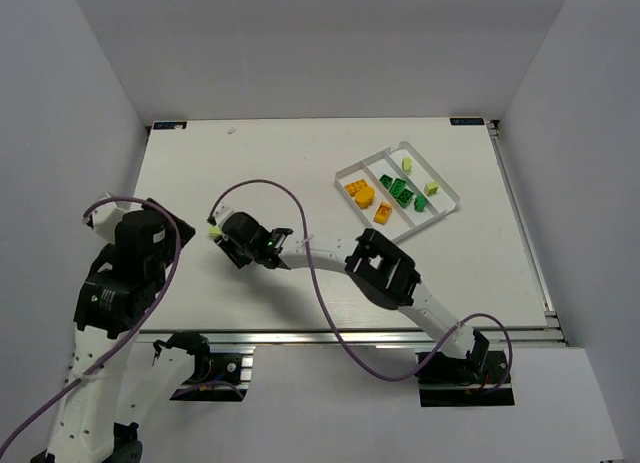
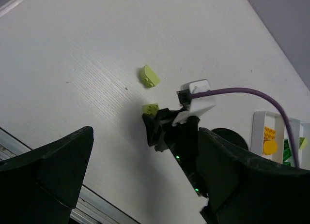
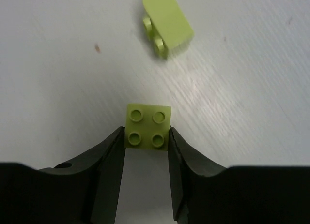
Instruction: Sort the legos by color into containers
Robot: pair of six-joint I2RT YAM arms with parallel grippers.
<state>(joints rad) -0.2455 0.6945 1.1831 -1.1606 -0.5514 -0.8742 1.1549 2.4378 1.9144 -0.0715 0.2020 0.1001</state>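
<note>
The pale legos' section is right of my right gripper in the top view, so next I lift this matching lego outward and release it there.
A pale yellow-green four-stud lego lies flat on the white table. My right gripper is shut on it, one fingertip pressed against each side. A second pale yellow-green lego, sloped and lying on its side, rests just beyond it, untouched. From the left wrist view both legos show, the gripped one and the sloped one. My left gripper hangs open above the table, holding nothing. The containers are one white tray at the right, with orange legos, dark green legos and pale ones in separate compartments.
The right arm stretches leftward across the table's middle, trailing a purple cable. The left arm stands over the near left corner. A metal rail runs along the near edge.
</note>
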